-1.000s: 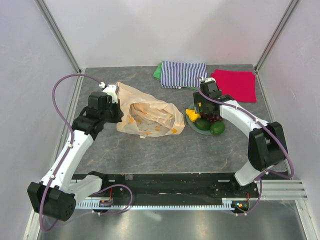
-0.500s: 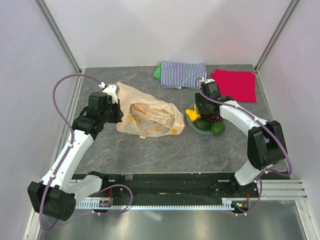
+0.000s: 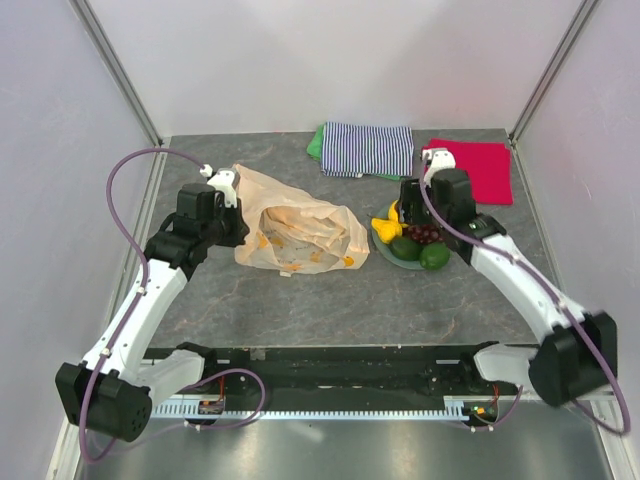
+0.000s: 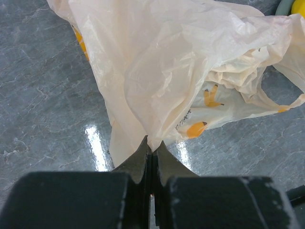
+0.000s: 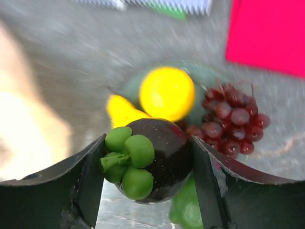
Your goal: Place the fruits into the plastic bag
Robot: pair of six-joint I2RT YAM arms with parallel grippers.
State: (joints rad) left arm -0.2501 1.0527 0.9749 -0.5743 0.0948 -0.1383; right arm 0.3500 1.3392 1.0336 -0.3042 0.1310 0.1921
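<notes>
I need to move my right gripper across to the left in the top view, bring the fruit down into the bag's opening below and let go of it.
The plastic bag lies crumpled left of centre, mouth facing up. My left gripper is shut on its left edge, and the wrist view shows the jaws pinching the thin film. My right gripper is shut on a round dark purple fruit with a green leafy cap, held above the plate. On the plate lie the lemon, the yellow pear-shaped fruit, the grape bunch, the avocado and the lime.
A striped folded cloth and a red folded cloth lie at the back of the table. Grey walls close in both sides. The black rail with the arm bases runs along the near edge.
My right gripper has risen from the plate and drawn back to the right with the dark purple fruit in it. The left arm and the bag have not moved.
</notes>
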